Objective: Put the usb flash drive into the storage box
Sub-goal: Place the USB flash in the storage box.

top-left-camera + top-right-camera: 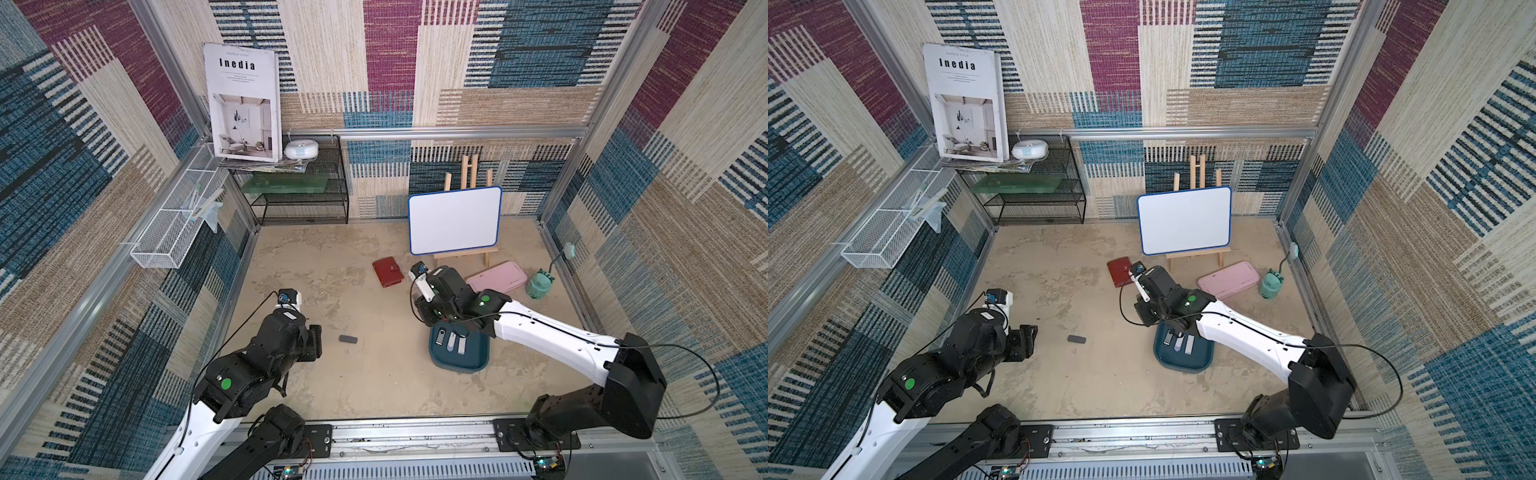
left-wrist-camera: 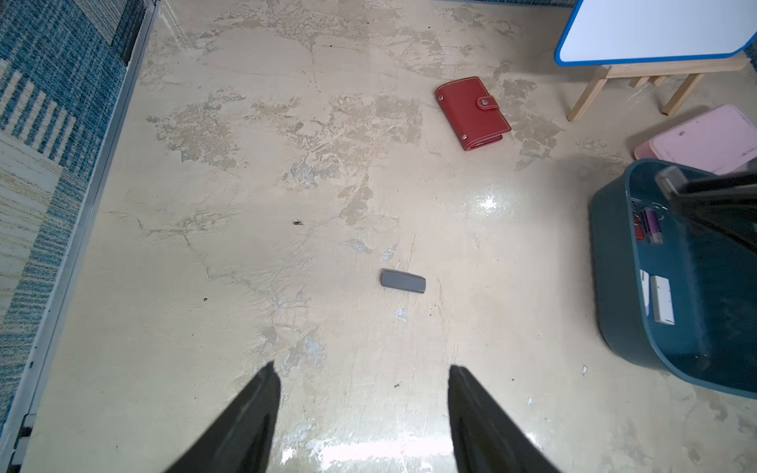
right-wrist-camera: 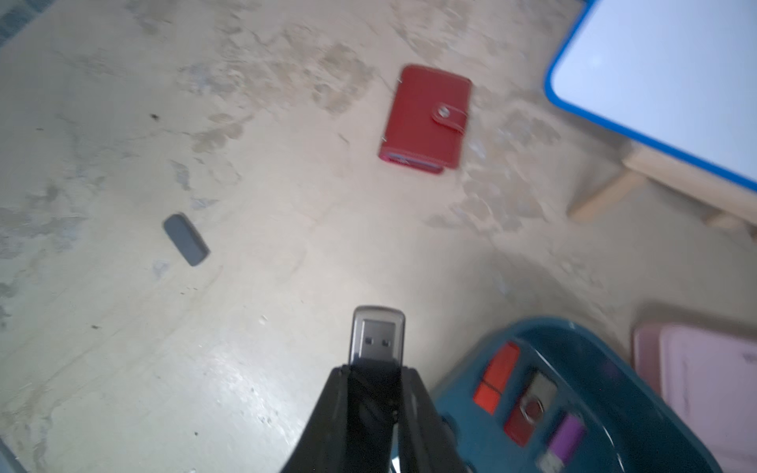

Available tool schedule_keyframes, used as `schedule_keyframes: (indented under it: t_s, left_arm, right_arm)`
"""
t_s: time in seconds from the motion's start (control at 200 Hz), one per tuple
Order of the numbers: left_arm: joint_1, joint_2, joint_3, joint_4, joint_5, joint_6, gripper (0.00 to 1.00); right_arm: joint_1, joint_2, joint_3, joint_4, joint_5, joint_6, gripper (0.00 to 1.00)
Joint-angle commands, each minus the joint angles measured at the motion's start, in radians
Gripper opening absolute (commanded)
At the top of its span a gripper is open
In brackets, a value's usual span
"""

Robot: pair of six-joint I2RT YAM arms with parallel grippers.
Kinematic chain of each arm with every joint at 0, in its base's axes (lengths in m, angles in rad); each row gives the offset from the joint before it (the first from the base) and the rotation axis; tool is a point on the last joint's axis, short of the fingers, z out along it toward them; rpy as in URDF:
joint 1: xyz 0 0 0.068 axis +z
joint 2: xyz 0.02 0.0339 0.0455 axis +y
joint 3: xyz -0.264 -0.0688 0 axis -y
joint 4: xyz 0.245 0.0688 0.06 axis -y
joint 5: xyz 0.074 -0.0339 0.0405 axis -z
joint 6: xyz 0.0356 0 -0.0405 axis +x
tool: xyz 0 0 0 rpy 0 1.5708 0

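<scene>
The robot's right gripper will next turn and go down toward the bottom of the box past the purple drive, then let go, because red and purple drives already lie in a row.
The storage box (image 1: 457, 368) (image 1: 1183, 368) is a teal tray right of centre, with several flash drives (image 1: 451, 343) lying in it. My right gripper (image 3: 375, 370) is shut on a black usb flash drive (image 3: 377, 340), its silver plug sticking out past the fingertips. In the left wrist view that drive (image 2: 672, 180) hangs over the far end of the box (image 2: 614, 286). My left gripper (image 2: 360, 368) (image 1: 316, 340) stands open and empty above the bare floor. A small grey oblong piece (image 1: 348, 339) (image 2: 403, 281) (image 3: 186, 239) lies just in front of it.
A red wallet (image 1: 387, 272) lies behind the box. A pale pink case (image 1: 496, 280) and a green figure (image 1: 539, 284) sit at the right. A whiteboard on a wooden easel (image 1: 455, 220) stands at the back. A black wire shelf (image 1: 299, 187) fills the back left corner.
</scene>
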Motion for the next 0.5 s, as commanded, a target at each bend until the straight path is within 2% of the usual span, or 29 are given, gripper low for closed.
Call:
schedule_keyframes:
  t_s: [0.0, 0.18, 0.496]
  left_arm:
    - [0.001, 0.000, 0.002, 0.009, 0.009, 0.002, 0.69]
    - [0.000, 0.007, 0.002, 0.009, 0.016, 0.005, 0.69]
    - [0.001, 0.010, 0.002, 0.010, 0.014, 0.005, 0.69]
  right_arm:
    - [-0.029, -0.070, -0.077, -0.084, 0.166, 0.175, 0.16]
    - [-0.113, -0.096, -0.178, -0.130, 0.213, 0.267, 0.15]
    - [-0.189, 0.075, -0.165, -0.170, 0.308, 0.331, 0.12]
